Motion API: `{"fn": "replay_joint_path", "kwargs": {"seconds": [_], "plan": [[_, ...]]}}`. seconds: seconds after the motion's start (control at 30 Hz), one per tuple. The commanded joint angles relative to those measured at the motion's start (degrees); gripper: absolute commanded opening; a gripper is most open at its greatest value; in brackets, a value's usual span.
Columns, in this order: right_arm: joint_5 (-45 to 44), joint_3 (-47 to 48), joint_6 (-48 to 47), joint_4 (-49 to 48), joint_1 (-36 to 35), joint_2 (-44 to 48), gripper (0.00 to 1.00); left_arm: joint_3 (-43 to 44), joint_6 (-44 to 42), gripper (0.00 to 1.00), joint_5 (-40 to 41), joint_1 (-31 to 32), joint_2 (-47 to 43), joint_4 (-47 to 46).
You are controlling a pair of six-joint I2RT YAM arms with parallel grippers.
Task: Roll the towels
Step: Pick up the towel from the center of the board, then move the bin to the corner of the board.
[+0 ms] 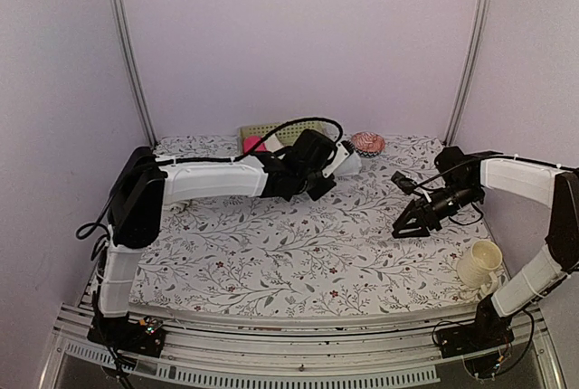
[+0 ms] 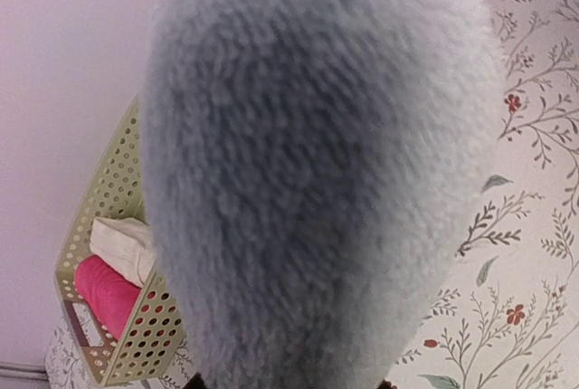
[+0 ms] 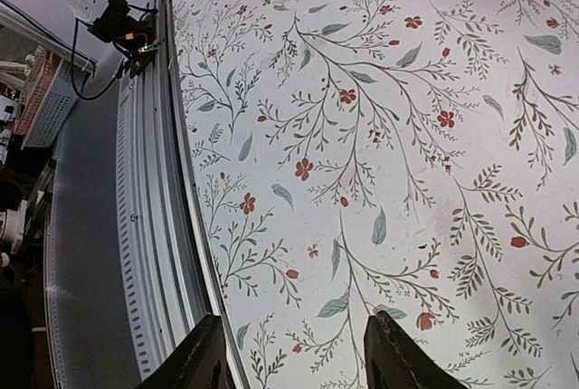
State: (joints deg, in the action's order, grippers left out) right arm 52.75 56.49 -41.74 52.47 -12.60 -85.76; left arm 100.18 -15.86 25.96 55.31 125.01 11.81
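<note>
My left gripper swings outward next, turning, and lowers the towel to release it, since the basket's open space by the cream-white roll lies outward.
A light blue fuzzy towel, rolled into a thick bundle, fills most of the left wrist view. My left gripper is shut on it at the back middle of the table, where the towel shows as a pale end sticking out to the right. Its fingers are almost wholly hidden behind the cloth. My right gripper is open with nothing between its fingers, hovering over the flowered tablecloth. In the top view the right gripper is at the right, well apart from the towel.
A yellow-green perforated basket stands against the back wall, holding a pink roll and a cream-white roll. A pink-and-white round object lies at the back right. A cream cup stands at the front right.
</note>
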Motion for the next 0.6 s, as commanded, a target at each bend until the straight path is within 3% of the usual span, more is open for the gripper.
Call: {"fn": "replay_joint_path", "kwargs": {"seconds": [0.0,0.2,0.33,0.57], "plan": [[-1.4,-1.2,1.4,-5.5,0.5,1.0,0.55,9.5,6.4,0.00,-1.2,-3.5,3.4,4.0],[-1.7,-1.6,1.6,-6.1,0.5,-0.2,0.55,23.9,13.9,0.00,-6.2,-7.6,8.6,7.7],[-1.2,-1.4,1.3,-6.1,0.5,-0.8,0.54,32.5,21.0,0.00,-13.6,-11.1,12.6,9.9],[-1.2,-1.4,1.2,-6.1,0.5,-1.9,0.54,34.8,38.1,0.00,-28.8,-18.9,16.4,2.9]]}}
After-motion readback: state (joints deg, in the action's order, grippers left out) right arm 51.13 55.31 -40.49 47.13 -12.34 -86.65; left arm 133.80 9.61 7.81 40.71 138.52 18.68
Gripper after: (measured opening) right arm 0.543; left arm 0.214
